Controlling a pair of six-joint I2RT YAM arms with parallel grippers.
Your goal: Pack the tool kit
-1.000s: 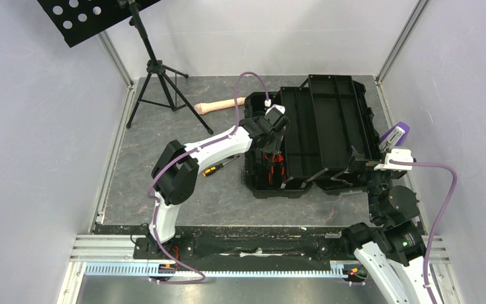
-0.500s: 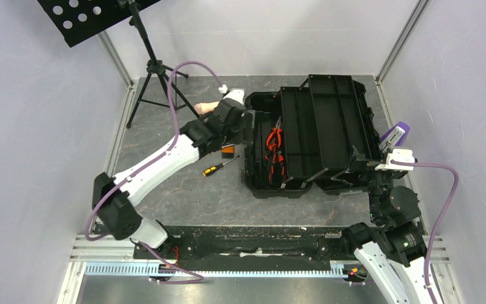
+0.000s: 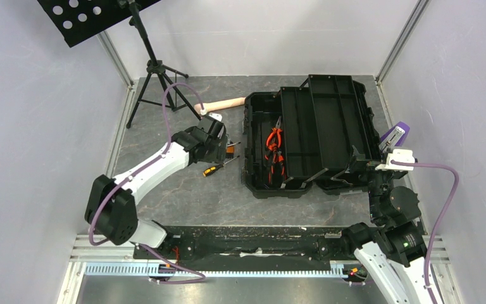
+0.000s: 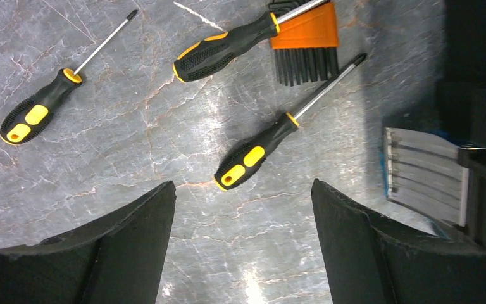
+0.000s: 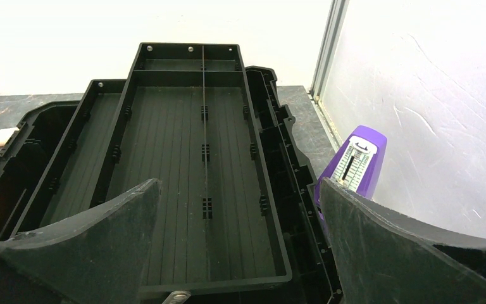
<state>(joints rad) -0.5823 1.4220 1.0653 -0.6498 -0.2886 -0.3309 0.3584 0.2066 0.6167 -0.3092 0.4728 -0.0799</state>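
I need to turn my left gripper and lower it onto the handle of the nearest screwdriver [image 3: 211,170] [image 4: 246,164] next, because the handle lies at an angle to my open fingers.
The black toolbox [image 3: 329,126] lies open at the middle right of the table, its tray [image 5: 183,158] bare. Orange-handled pliers [image 3: 273,147] lie in its left bin. My left gripper [image 3: 223,150] hovers left of the box, open and holding nothing [image 4: 242,187]. Under it three yellow-and-black screwdrivers rest on the table: one just ahead of the fingertips [image 4: 259,149], one at the left [image 4: 35,114], and one [image 4: 228,47] lying across an orange hex-key holder [image 4: 305,31]. My right gripper [image 5: 239,183] is open at the box's near right corner, holding nothing.
A beige wooden handle [image 3: 224,103] lies behind the left arm. A purple object [image 5: 354,161] stands between the box and the right wall. A tripod stand [image 3: 158,76] occupies the back left corner. A blue-edged grey latch [image 4: 421,177] of the box shows on the right.
The left gripper let go of the pliers in the box's left bin, opened wide and drew back left over the screwdrivers. The right arm stayed still.
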